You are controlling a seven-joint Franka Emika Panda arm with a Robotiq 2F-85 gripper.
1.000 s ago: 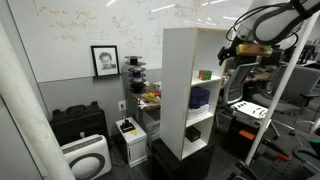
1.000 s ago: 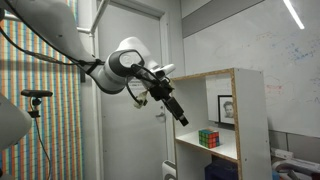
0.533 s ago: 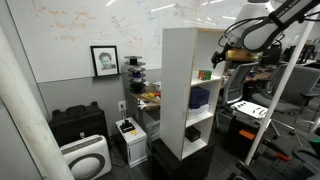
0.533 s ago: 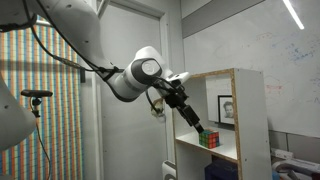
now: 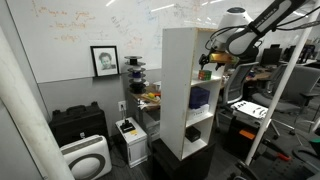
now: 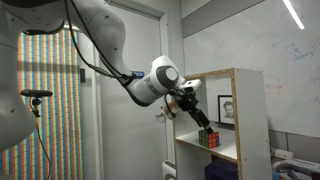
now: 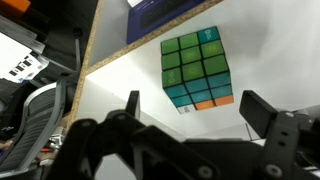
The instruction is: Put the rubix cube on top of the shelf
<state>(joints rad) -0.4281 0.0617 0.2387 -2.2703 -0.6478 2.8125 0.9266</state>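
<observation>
I will next lower my gripper's open fingers around the cube's green top point(image 6: 208, 135) point(image 7: 196, 57) and close them, because the rubix cube is below my gripper and the fingers are spread wider than the cube.
The rubix cube point(image 7: 197, 68) lies on a white inner board of the shelf point(image 5: 178, 80), green face toward the wrist camera, with teal and orange tiles on its near side. In an exterior view the rubix cube point(image 6: 211, 137) sits in an upper compartment of the shelf point(image 6: 255, 120). My gripper point(image 7: 195, 105) is open, its two black fingers spread wider than the cube and just short of it, empty. In both exterior views the gripper point(image 6: 203, 124) reaches into the shelf's open front point(image 5: 205, 68).
A dark blue object point(image 5: 199, 97) sits in the compartment below. A low black cabinet point(image 5: 78, 123) and a white appliance point(image 5: 86, 157) stand on the floor by the whiteboard wall. Desks and chairs point(image 5: 250, 105) crowd the side behind the arm.
The arm has swung in toward the shelf, bringing the open gripper from outside the shelf front down to the cube in the upper compartment. The cube has not moved.
</observation>
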